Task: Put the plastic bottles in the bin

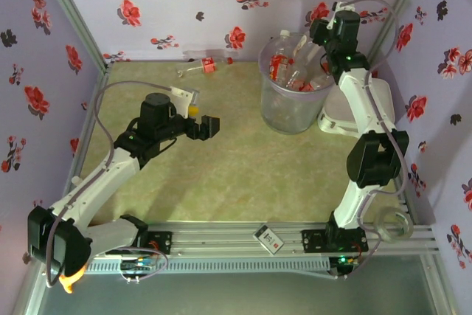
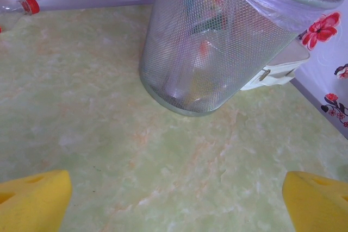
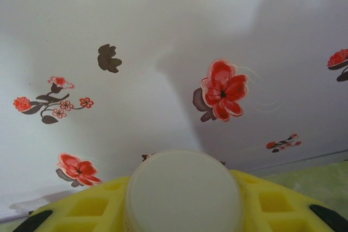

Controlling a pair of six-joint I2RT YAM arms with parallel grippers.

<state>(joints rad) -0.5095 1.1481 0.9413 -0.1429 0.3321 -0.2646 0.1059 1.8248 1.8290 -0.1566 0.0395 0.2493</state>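
Note:
My right gripper draws back next, tips downward and lowers the bottle into the bin's opening [image 1: 302, 66] below to release it.
The bin [image 1: 293, 101] stands at the back right of the table, a tall round see-through bucket with several plastic bottles [image 1: 291, 64] inside; the left wrist view shows the bin [image 2: 217, 47] straight ahead. My right gripper [image 1: 320, 32] hangs over the bin's far right rim. It is shut on a plastic bottle, whose white cap [image 3: 184, 191] sits between the yellow fingers [image 3: 283, 202]. My left gripper [image 1: 203, 119] hovers open over the table's left middle, left of the bin, with nothing between its yellow fingers [image 2: 32, 199]. One more plastic bottle [image 1: 206, 65] with a red cap [image 2: 31, 5] lies by the back wall.
A flat white lid-like object [image 1: 345, 117] lies just right of the bin, against its base [image 2: 277, 69]. Flowered walls close in the back and both sides. A small card [image 1: 269, 237] rests on the front rail between the arm bases.

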